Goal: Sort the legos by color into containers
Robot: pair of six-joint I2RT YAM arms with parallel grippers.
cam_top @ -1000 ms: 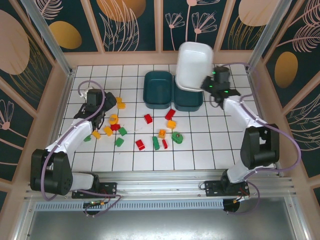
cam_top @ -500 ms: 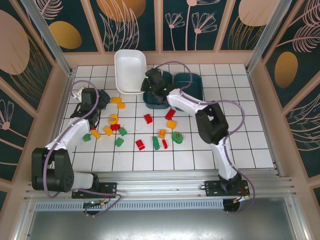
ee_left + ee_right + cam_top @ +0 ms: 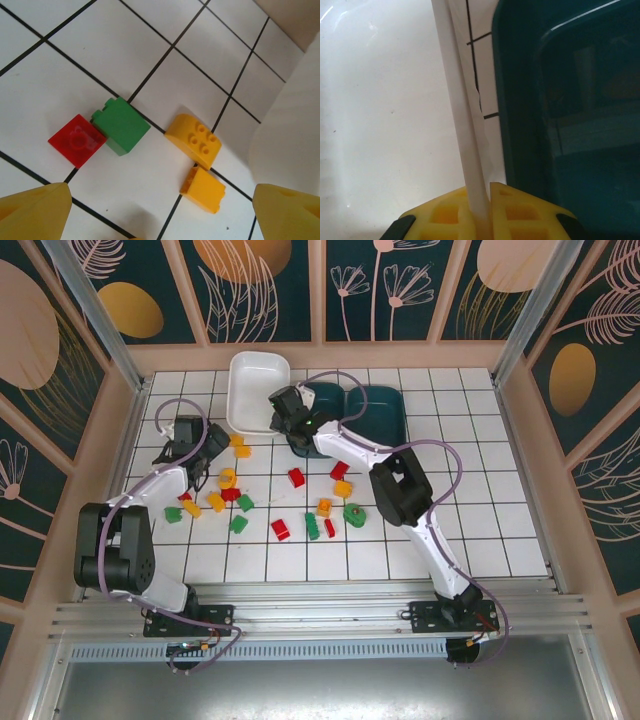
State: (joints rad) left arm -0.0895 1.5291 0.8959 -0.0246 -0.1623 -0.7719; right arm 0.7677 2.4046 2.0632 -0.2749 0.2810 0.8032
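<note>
I need to drag the white container's rim with my right gripper toward the nearer teal container's edge (image 3: 501, 110) and let go of it, because tile shows between that rim and the nearer teal container.
The white container (image 3: 255, 388) sits at the back left, and my right gripper (image 3: 278, 412) is shut on its right rim. In the right wrist view the thin white wall (image 3: 468, 140) is pinched between the yellow fingers (image 3: 445, 217) of that gripper (image 3: 485, 200). Two teal containers (image 3: 378, 415) stand just right of it, the nearer one (image 3: 560, 100) close beside the grip. My left gripper (image 3: 203, 447) is open over the tiles, with a red lego (image 3: 75, 141), a green lego (image 3: 121, 125) and two yellow legos (image 3: 194, 140) ahead of it (image 3: 160, 220).
Several more red, yellow and green legos (image 3: 296, 478) lie scattered across the middle tiles (image 3: 440, 500). The wooden wall (image 3: 110, 450) runs close behind my left arm. The white container's side (image 3: 292, 120) rises to the right of the left fingers.
My right arm has swung the white container from above the teal containers at the back right over to the back left and lowered it. My left gripper has shifted slightly back.
</note>
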